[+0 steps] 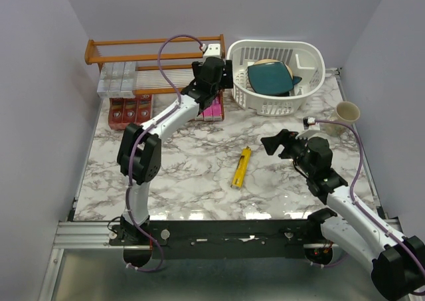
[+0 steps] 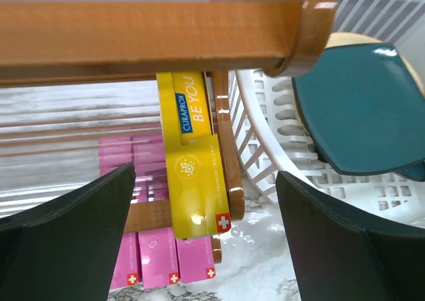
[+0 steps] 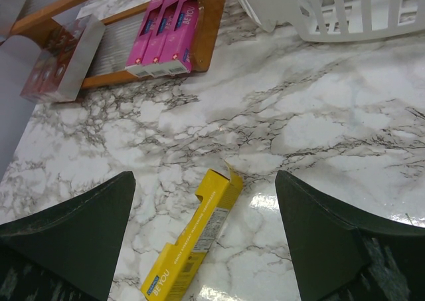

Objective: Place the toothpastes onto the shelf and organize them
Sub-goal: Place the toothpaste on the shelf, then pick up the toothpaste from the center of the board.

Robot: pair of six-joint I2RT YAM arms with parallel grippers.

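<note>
My right gripper should descend left in the top view, astride the yellow carton's nearer flap end below.
The wooden shelf point(image 1: 153, 43) stands at the back left. Silver toothpaste cartons point(image 1: 118, 78) lie on its clear-slat upper tier; red ones point(image 1: 129, 110) and pink ones point(image 1: 212, 107) lie below. My left gripper point(image 1: 216, 75) hovers open at the shelf's right end. In the left wrist view a yellow carton point(image 2: 192, 161) lies on the slats between my open fingers, just released, its near end overhanging the front rail above the pink cartons point(image 2: 159, 254). A second yellow carton point(image 1: 241, 167) lies on the table with an end flap open. My right gripper point(image 3: 204, 181) is open above it point(image 3: 192, 244).
A white slotted basket point(image 1: 305, 55) holding a teal object point(image 1: 269, 78) stands right beside the shelf's right end and shows close by in the left wrist view point(image 2: 265, 155). A beige cup point(image 1: 346, 113) stands at the right edge of the marble table point(image 1: 186, 181).
</note>
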